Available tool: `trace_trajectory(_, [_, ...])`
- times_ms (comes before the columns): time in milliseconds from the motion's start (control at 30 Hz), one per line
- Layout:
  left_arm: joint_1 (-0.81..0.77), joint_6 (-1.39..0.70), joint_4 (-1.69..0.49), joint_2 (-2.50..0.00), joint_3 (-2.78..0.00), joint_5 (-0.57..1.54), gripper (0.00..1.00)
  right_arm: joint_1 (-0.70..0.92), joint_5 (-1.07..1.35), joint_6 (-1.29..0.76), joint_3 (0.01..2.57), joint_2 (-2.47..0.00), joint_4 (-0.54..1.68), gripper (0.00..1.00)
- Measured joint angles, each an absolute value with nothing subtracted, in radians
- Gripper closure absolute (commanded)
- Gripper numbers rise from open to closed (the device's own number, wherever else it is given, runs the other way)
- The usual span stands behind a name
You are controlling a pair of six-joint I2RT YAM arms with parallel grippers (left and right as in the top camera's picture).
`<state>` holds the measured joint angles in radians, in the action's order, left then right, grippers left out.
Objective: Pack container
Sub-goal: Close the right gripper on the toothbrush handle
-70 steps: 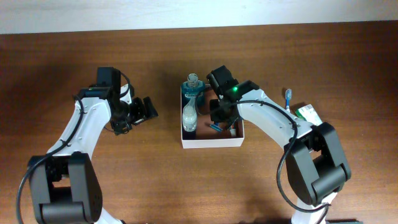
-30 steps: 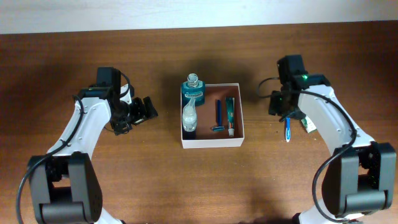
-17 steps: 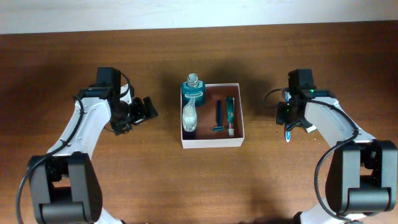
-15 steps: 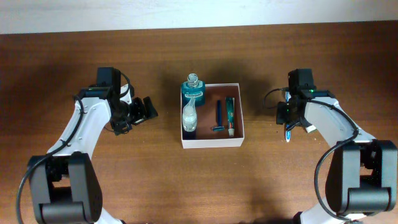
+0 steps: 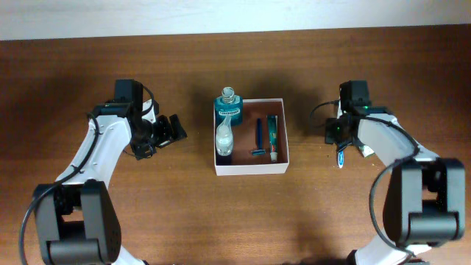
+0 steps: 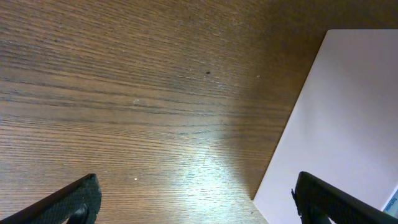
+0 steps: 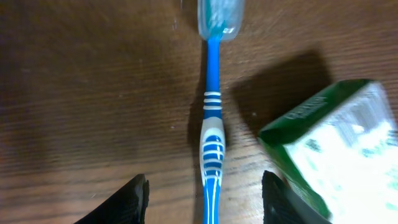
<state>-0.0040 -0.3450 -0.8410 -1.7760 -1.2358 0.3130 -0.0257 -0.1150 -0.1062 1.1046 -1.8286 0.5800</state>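
Note:
The toothbrush's striped handle is just below my open fingers, which are already on either side of it, so my right gripper needs to move down onto it next and close there.
The container [image 5: 250, 168], a shallow white box with a reddish-brown inside, sits mid-table. It holds a teal bottle [image 5: 228, 110], a white bottle [image 5: 224, 139], a blue razor [image 5: 258, 136] and a toothpaste tube [image 5: 272, 137]. My right gripper [image 5: 338, 137] is open, right of the container. In the right wrist view it [image 7: 205, 196] straddles the handle of a blue toothbrush [image 7: 211, 134] that lies on the table, not gripped. My left gripper [image 5: 168, 131] is open and empty, left of the container. In the left wrist view it [image 6: 199, 202] faces the container's white wall [image 6: 339, 124].
A green-white packet [image 7: 329, 149] lies just right of the toothbrush, close to my right finger [image 7: 283, 199]. The toothbrush head wears a clear cap [image 7: 219, 18]. Its handle end shows below my right gripper in the overhead view [image 5: 340, 157].
My right arm has left the container, where the toothpaste tube now lies, and swung right over the toothbrush. The left arm has not moved.

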Motion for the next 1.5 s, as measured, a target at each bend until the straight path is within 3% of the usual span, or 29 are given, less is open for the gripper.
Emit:
trace_trajectory(267, [-0.004, -0.345, -0.841, -1.776, -1.236, 0.313, 0.01, -0.026, -0.111, -0.105, 1.109, -1.880, 0.540, 0.48])
trace_trajectory(467, [-0.004, -0.345, -0.841, -1.776, -1.236, 0.313, 0.01, -0.025, -0.102, -0.105, 1.111, -1.884, 0.538, 0.75])
trace_trajectory(700, [-0.004, -0.345, -0.841, -1.776, -1.236, 0.313, 0.01, -0.025, -0.096, -0.109, 1.113, -1.885, 0.546, 0.85])
trace_trajectory(800, [-0.004, -0.345, -0.841, -1.776, -1.236, 0.313, 0.01, -0.025, -0.096, -0.105, 1.114, -1.886, 0.552, 0.96])
trace_trajectory(1067, [-0.004, -0.345, -0.841, -1.776, -1.236, 0.313, 0.01, -0.025, -0.097, -0.109, 1.118, -1.886, 0.567, 0.96])
trace_trajectory(1500, [-0.004, -0.345, -0.841, -1.776, -1.236, 0.313, 0.01, 0.014, -0.016, -0.109, 1.376, -1.864, 0.918, 0.96])
